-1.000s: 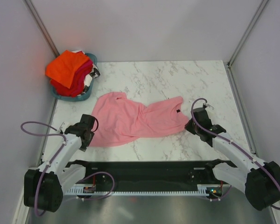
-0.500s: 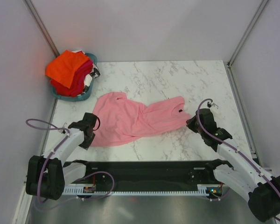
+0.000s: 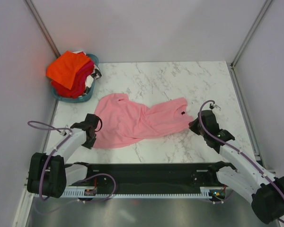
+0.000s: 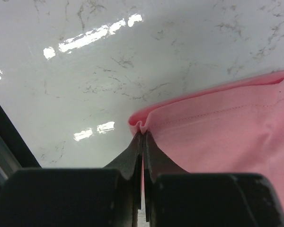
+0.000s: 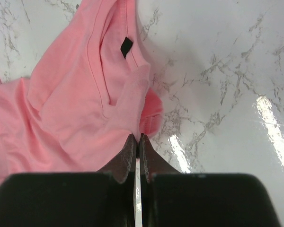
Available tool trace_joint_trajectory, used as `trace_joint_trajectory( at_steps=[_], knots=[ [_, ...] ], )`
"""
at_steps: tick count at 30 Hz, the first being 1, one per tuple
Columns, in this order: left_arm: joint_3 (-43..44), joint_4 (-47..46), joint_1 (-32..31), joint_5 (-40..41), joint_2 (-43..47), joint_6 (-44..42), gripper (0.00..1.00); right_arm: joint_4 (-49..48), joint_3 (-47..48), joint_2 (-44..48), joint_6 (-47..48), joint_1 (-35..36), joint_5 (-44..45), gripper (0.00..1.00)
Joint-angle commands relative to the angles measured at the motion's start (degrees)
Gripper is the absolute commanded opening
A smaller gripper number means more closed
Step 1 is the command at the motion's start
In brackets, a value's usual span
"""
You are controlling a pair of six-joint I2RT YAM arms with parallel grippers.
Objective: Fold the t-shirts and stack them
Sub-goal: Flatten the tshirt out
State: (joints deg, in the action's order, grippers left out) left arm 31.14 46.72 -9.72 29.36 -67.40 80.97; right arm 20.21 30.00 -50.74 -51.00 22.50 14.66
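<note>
The robot's right gripper will rise next and carry the fold outward over the black tag (image 5: 126,47) before it opens, because a layer sticks out bunched beneath the fold.
A light pink t-shirt (image 3: 137,121) lies rumpled across the middle of the marble table (image 3: 180,80). My left gripper (image 4: 143,135) is shut on the hem corner of the pink t-shirt (image 4: 227,132) at its near left end; seen from above, that gripper (image 3: 91,137) sits at the cloth's lower left edge. My right gripper (image 5: 137,137) is shut on a fold of the pink t-shirt (image 5: 75,109) near its collar and black tag (image 5: 126,47), at the shirt's right end (image 3: 194,126). Orange, red and magenta t-shirts (image 3: 68,68) are piled in the basket.
A teal basket (image 3: 87,97) stands at the table's far left corner, heaped with clothes. Grey walls close in the table on the left, back and right. A black strip (image 3: 142,172) runs along the near edge between the arm bases.
The left gripper has closed on the pink t-shirt's hem corner. The right arm rose slightly, still holding its end of the shirt.
</note>
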Motion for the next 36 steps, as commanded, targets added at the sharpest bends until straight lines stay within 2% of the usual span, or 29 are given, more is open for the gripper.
trace_joint_trajectory(
  at_steps=[1,6,10,11,13,15,16,18,20,24,27,30,36],
  knots=[
    [-0.11,-1.28,0.22,0.87,3.30,1.13,0.02,-0.70,1.64,0.38,0.29,0.09,0.81,0.00],
    [-0.99,-1.71,0.31,0.00,15.52,-1.60,0.02,-1.04,8.83,-2.07,0.64,0.09,4.85,0.00],
    [2.16,-3.48,0.40,-1.41,18.53,-2.22,0.02,-2.10,25.05,-16.64,1.34,-0.62,9.25,0.04],
    [3.13,-3.48,0.40,-1.33,17.31,-2.05,0.02,-2.97,27.81,-19.98,3.26,-0.88,7.86,0.09],
    [5.94,-3.48,0.57,-0.72,15.81,-2.04,0.02,-5.61,36.04,-30.61,6.95,-1.49,2.25,0.53],
    [7.18,-3.56,0.57,-0.10,14.66,-1.35,0.02,-3.70,41.34,-38.60,10.74,-1.85,-0.75,0.90],
    [7.71,-3.65,0.57,-0.18,14.57,-0.91,0.02,-3.07,43.63,-39.69,11.79,-1.85,-2.16,0.93],
    [7.89,-3.65,0.66,-0.27,15.01,0.41,0.02,-4.72,41.30,-37.00,12.94,-1.76,-3.84,0.92],
    [7.71,-4.44,0.57,-0.53,15.45,0.77,0.02,-8.50,31.82,-32.69,13.30,-1.76,-4.98,0.89],
    [7.71,-5.41,0.57,-0.28,15.11,-1.07,0.02,-12.21,15.57,-19.87,15.31,-1.85,-5.60,0.67],
    [7.54,-5.59,0.57,-0.27,14.49,-1.25,0.02,-12.47,9.75,-14.50,15.93,-1.76,-6.48,0.52],
    [6.66,-5.85,0.57,-1.33,14.40,-0.81,0.02,-12.56,4.12,-13.51,16.99,-1.76,-6.31,0.45],
    [5.60,-6.99,0.57,-1.94,13.96,-1.07,0.02,-14.66,2.43,-19.81,18.22,-1.76,-8.50,0.45]
  ],
)
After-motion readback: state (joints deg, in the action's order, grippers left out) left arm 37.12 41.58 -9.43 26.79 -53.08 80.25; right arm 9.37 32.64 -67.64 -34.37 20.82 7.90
